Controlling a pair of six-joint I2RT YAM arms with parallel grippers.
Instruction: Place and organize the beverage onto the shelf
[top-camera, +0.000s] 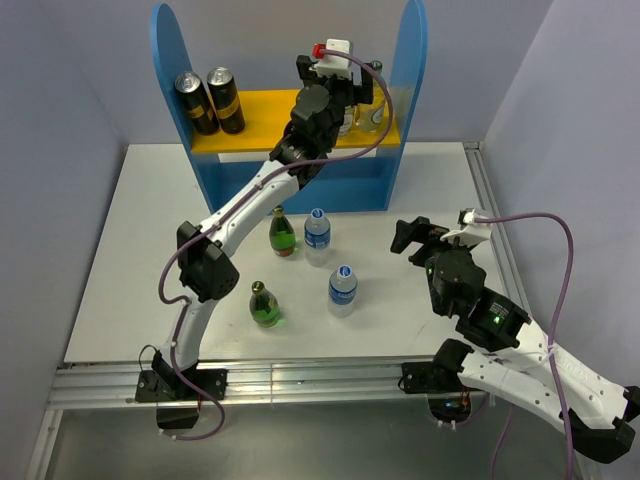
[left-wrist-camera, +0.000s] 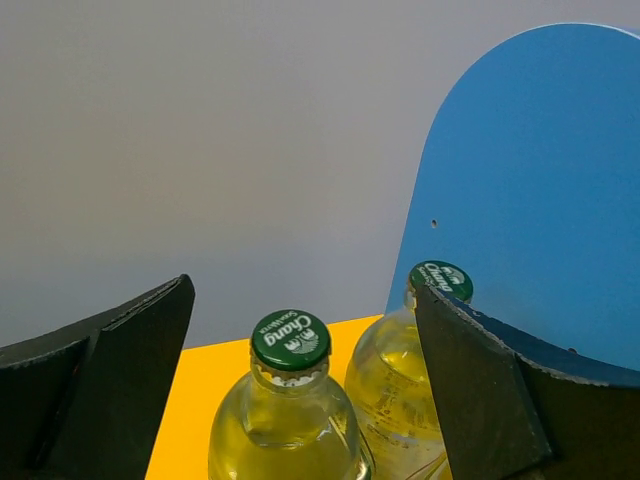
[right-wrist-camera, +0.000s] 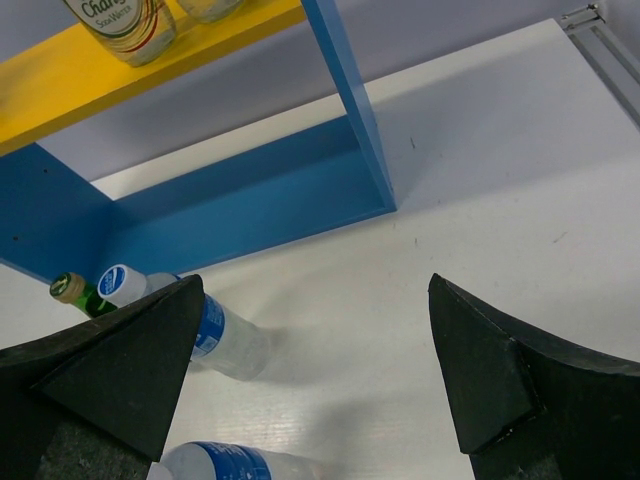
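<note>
The left gripper moves back to the green bottle nearer the shelf next and lowers around its capped neck (top-camera: 279, 214), since it still stands below and back on the tabletop.
The shelf (top-camera: 410, 80) stands at the back, and its yellow upper board (top-camera: 260, 105) carries two pale glass bottles (top-camera: 372, 112) with green caps at its right end. My left gripper (top-camera: 356, 98) is open over them. In the left wrist view its jaws (left-wrist-camera: 300, 292) stand wide either side of the nearer bottle (left-wrist-camera: 290, 415) without touching it, and the second bottle (left-wrist-camera: 400, 375) stands beside it. Two green glass bottles (top-camera: 283, 232) (top-camera: 264, 305) and two blue-capped plastic bottles (top-camera: 317, 235) (top-camera: 343, 288) stand on the table. My right gripper (top-camera: 416, 236) is open and empty, to the right of them.
Two black and gold cans (top-camera: 210, 100) stand at the left end of the upper board. The right wrist view shows the shelf's blue base (right-wrist-camera: 250, 200), a plastic bottle (right-wrist-camera: 225, 340) and a green bottle (right-wrist-camera: 75, 290). A metal rail (top-camera: 490, 210) runs along the table's right edge.
</note>
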